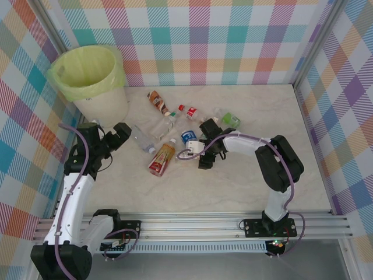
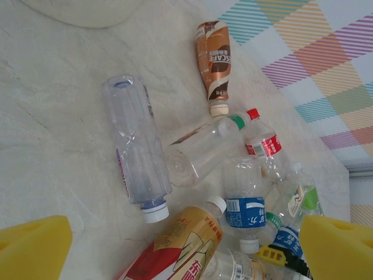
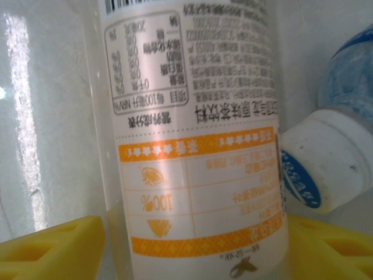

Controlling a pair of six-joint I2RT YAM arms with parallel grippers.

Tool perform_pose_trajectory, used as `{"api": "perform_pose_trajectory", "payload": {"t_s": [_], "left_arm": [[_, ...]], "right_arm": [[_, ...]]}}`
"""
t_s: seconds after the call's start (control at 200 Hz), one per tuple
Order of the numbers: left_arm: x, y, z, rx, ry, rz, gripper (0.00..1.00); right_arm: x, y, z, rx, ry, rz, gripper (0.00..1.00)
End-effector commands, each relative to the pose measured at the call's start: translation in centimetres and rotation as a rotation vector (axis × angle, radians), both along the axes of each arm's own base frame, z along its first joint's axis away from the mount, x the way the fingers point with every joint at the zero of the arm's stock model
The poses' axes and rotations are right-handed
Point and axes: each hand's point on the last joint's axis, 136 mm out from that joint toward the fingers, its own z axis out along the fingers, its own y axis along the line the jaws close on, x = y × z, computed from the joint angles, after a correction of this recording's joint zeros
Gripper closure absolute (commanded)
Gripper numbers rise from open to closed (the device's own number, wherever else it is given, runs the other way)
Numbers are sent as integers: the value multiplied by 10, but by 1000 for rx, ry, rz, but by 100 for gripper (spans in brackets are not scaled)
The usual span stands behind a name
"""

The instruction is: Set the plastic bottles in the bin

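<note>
My left gripper swings over the heap next and closes on the gripped bottle's loose end (image 1: 181,154), because the bin (image 1: 105,105) stands nearer my left gripper than my right gripper.
Several plastic bottles (image 1: 162,159) lie in a loose heap mid-table. The bin (image 1: 105,105), white with a yellow-green liner, stands at the back left. My right gripper (image 1: 205,157) is down at the heap's near right edge. Its yellow fingers (image 3: 52,245) press both sides of a lying bottle with a white-and-orange label (image 3: 192,146), so my right gripper (image 3: 195,251) is shut on it. My left gripper (image 1: 119,137) hovers open left of the heap. From my left gripper (image 2: 186,248) I look down on a red-and-yellow bottle (image 2: 175,248) and a clear one (image 2: 137,140).
A brown-labelled bottle (image 2: 214,58), a red-labelled one (image 2: 262,143) and a blue-labelled one (image 2: 245,210) lie close together. A blue-labelled bottle's white cap (image 3: 326,169) touches the gripped bottle's right side. Checked walls enclose the table on the left, back and right.
</note>
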Motion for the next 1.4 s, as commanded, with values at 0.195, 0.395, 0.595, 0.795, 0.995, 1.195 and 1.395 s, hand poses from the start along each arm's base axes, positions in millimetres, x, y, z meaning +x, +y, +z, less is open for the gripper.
{"api": "perform_pose_trajectory", "payload": {"t_s": [0.195, 0.395, 0.595, 0.795, 0.995, 1.195, 1.395], "left_arm": [[4, -14, -8, -52, 19, -66, 0], [12, -27, -3, -108, -9, -132, 0], [16, -52, 18, -203, -111, -253, 0], [17, -84, 49, -275, -235, -401, 0], [15, -120, 66, -256, -306, -499, 0], [28, -144, 58, -236, -277, -509, 0], [37, -169, 67, -262, -329, -569, 0]], "right_arm": [[-15, -6, 0, 31, 1, -51, 38], [-24, -5, 28, 148, -18, -126, 51], [-31, 13, 76, 377, 31, -240, 61], [-30, 34, 121, 629, 166, -398, 65], [-27, 51, 157, 815, 307, -497, 64], [-34, 75, 190, 938, 460, -481, 63], [-40, 97, 200, 972, 519, -461, 61]]}}
